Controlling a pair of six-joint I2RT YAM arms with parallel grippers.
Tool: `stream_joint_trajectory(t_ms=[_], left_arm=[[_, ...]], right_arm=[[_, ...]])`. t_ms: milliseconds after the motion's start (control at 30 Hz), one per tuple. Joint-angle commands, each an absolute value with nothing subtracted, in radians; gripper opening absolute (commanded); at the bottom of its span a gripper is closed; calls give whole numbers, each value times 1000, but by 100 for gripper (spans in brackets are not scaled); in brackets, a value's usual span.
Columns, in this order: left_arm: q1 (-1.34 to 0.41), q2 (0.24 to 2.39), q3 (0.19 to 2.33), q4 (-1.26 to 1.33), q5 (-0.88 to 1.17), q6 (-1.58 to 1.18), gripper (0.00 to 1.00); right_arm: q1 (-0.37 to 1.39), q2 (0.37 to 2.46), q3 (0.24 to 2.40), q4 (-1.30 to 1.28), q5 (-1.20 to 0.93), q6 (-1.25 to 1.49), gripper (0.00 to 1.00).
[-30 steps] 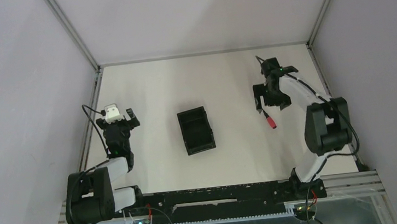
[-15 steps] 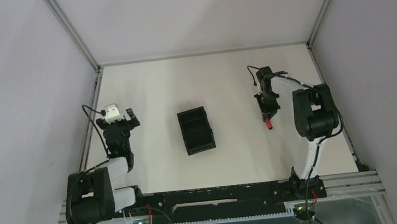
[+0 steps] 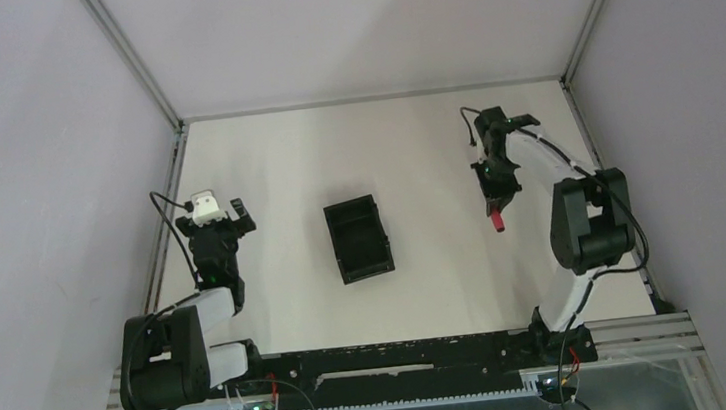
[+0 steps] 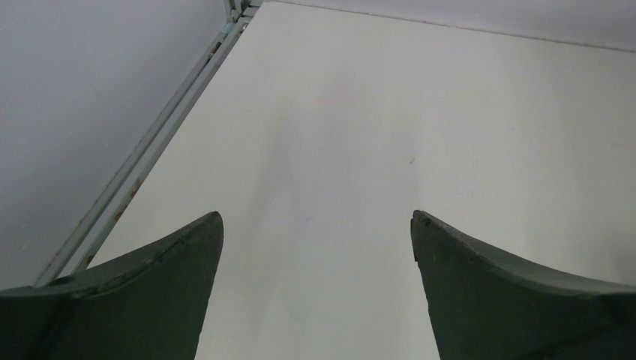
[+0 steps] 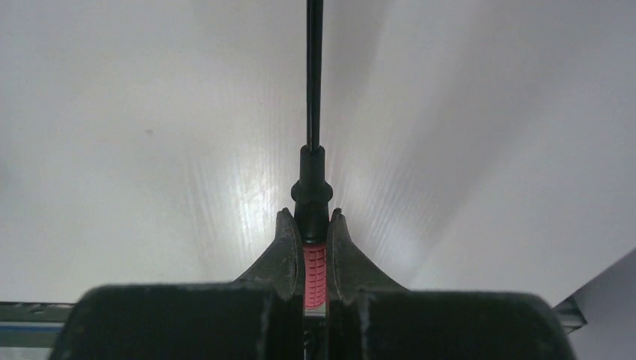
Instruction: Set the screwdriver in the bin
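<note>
I should next carry the screwdriver's handle to the left in the top view with my right gripper, because the bin's open inside is that way. Then I should lower it and let it go inside.
The screwdriver (image 3: 497, 219) has a red ribbed handle (image 5: 314, 271) and a thin dark shaft (image 5: 314, 75) that points away from the right wrist camera over the white table. My right gripper (image 3: 495, 198) (image 5: 310, 217) is shut on the handle, low over the table's right side. The bin (image 3: 333, 236), a small black open tray, stands at the table's middle, well left of that gripper. My left gripper (image 3: 220, 224) (image 4: 317, 221) hangs open over bare table at the left, its fingers (image 4: 150, 285) wide apart and holding nothing.
A metal frame rail (image 4: 150, 142) runs along the table's left edge, close to my left gripper. Grey walls enclose the table on the left, back and right. The right arm's elbow (image 3: 592, 223) stands near the right edge.
My right gripper has gone from wide open to shut on the screwdriver's handle. Its wrist turned and the arm's elbow shifted. The left arm and the bin have not moved.
</note>
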State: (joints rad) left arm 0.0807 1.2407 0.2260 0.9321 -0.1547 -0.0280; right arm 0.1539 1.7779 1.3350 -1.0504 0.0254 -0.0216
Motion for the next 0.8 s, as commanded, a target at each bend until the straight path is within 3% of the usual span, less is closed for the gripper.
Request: stream_joint_trajectory(t_ms=[0,267,567,767], left_arm=[[74,1231,239,959,-164,-34,100],[75,1230,238,956,-163,-32,100],[74,1230,238,956,-162,-33,100],[74,1230,239,956,-163,-33,100]], right_arm=[[171,1683,1480,-1226,-6,92,0],[426,1725,1651,-1213,-142,266,0],[794,2057,2090,-1270,-160,252,0],[860,2107,2061,-1234,-98,163,0]])
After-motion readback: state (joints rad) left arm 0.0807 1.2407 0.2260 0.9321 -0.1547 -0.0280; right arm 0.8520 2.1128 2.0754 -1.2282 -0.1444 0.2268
